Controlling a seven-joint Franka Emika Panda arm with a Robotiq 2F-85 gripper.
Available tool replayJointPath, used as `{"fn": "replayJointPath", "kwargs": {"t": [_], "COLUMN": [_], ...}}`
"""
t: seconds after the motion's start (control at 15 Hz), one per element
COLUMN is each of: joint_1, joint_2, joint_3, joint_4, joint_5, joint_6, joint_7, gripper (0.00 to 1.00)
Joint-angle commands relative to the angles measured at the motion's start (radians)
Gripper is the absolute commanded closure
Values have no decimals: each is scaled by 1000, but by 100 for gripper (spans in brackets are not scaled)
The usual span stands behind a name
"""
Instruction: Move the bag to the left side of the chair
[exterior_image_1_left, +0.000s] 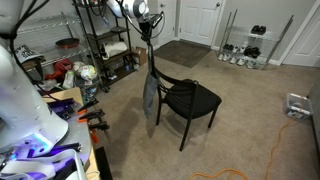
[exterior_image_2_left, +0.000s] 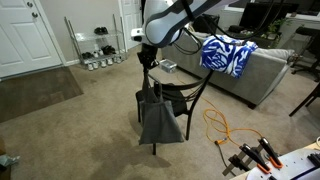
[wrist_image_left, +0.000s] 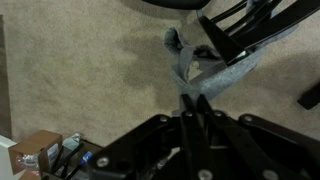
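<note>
The bag (exterior_image_1_left: 151, 100) already hangs beside the chair's back corner, so my gripper will next move across to the right in the wrist view over that corner and let go of the handles.
The blue-grey bag (exterior_image_1_left: 151, 100) hangs by its long dark handles from my gripper (exterior_image_1_left: 150, 38), beside the black chair (exterior_image_1_left: 190, 100). In both exterior views the bag (exterior_image_2_left: 160, 122) dangles off the carpet against the side of the chair (exterior_image_2_left: 178, 95), its lower edge near the floor. My gripper (exterior_image_2_left: 148, 60) is above it, shut on the handles. In the wrist view the fingers (wrist_image_left: 196, 100) are pressed together on the handle strap, with the bag (wrist_image_left: 205, 70) hanging below and the chair's dark frame (wrist_image_left: 250, 25) beside it.
A black wire shelving rack (exterior_image_1_left: 100, 45) with clutter stands behind the arm. A shoe rack (exterior_image_1_left: 245, 48) is by the far wall. A grey sofa with a blue-white cloth (exterior_image_2_left: 228, 55) sits past the chair. An orange cable (exterior_image_2_left: 225, 128) lies on the carpet. Clamps (exterior_image_2_left: 255, 155) lie on the near table.
</note>
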Motion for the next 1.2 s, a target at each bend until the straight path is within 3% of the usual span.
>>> {"fn": "replayJointPath", "kwargs": {"t": [0.0, 0.27, 0.6, 1.13], "joint_1": [-48, -99, -151, -199], "joint_2": [-108, -207, -285, -368], "joint_3": [40, 69, 76, 94], "joint_4": [-140, -285, -386, -514], "joint_5": [-7, 0, 11, 23], "joint_6": [68, 161, 240, 265], "joint_7": [-23, -56, -57, -118], "gripper": [98, 98, 98, 98]}}
